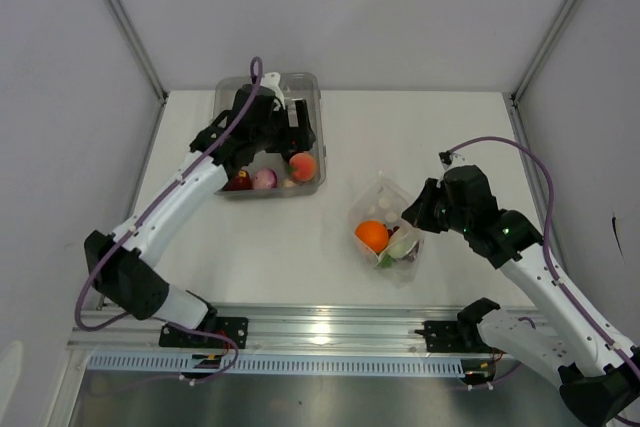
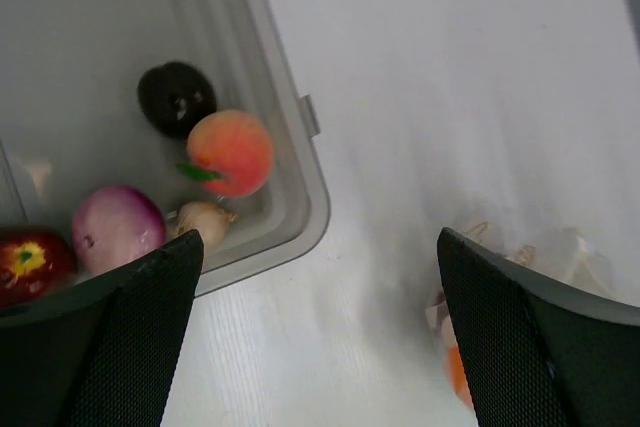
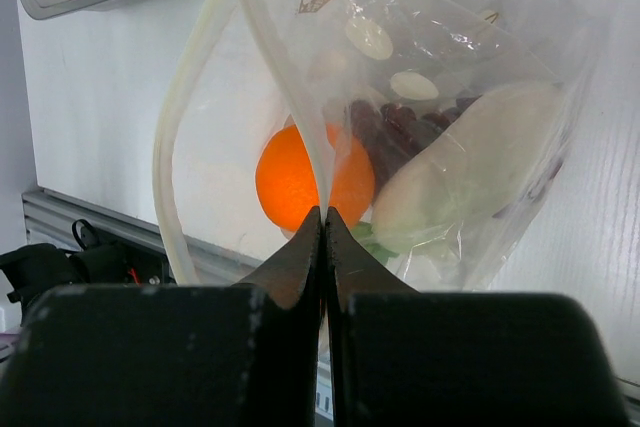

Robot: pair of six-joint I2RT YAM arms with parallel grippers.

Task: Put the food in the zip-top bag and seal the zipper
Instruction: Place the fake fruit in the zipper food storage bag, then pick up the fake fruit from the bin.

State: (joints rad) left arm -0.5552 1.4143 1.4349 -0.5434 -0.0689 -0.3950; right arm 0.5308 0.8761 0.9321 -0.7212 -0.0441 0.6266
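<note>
My left gripper should next go down into the clear bin point(image 1: 305, 82) and turn its open fingers around the peach point(image 1: 302, 166), since that fruit is still outside the open bag.
The clear zip-top bag point(image 1: 392, 215) point(image 3: 450, 67) lies right of centre with its mouth held open. Inside it are an orange point(image 1: 372, 236) point(image 3: 300, 179), a dark red grape bunch point(image 3: 385, 132), a white oblong piece point(image 3: 470, 172) and a green bit point(image 1: 386, 260). My right gripper point(image 3: 324, 213) point(image 1: 412, 214) is shut on one lip of the bag's zipper strip point(image 3: 270, 42). My left gripper point(image 2: 318, 247) point(image 1: 298, 142) is open and empty, over the clear bin's point(image 1: 305, 82) near right corner. In the bin lie a peach point(image 2: 231, 152) point(image 1: 302, 166), a pink bulb point(image 2: 117, 227), a dark red fruit point(image 2: 30, 262), a small beige piece point(image 2: 203, 217) and a dark lump point(image 2: 176, 97).
The rigid clear bin point(image 2: 300, 187) stands at the back left of the white table point(image 1: 440, 137). A metal rail point(image 1: 330, 325) runs along the table's near edge. Grey walls close in the sides and back.
</note>
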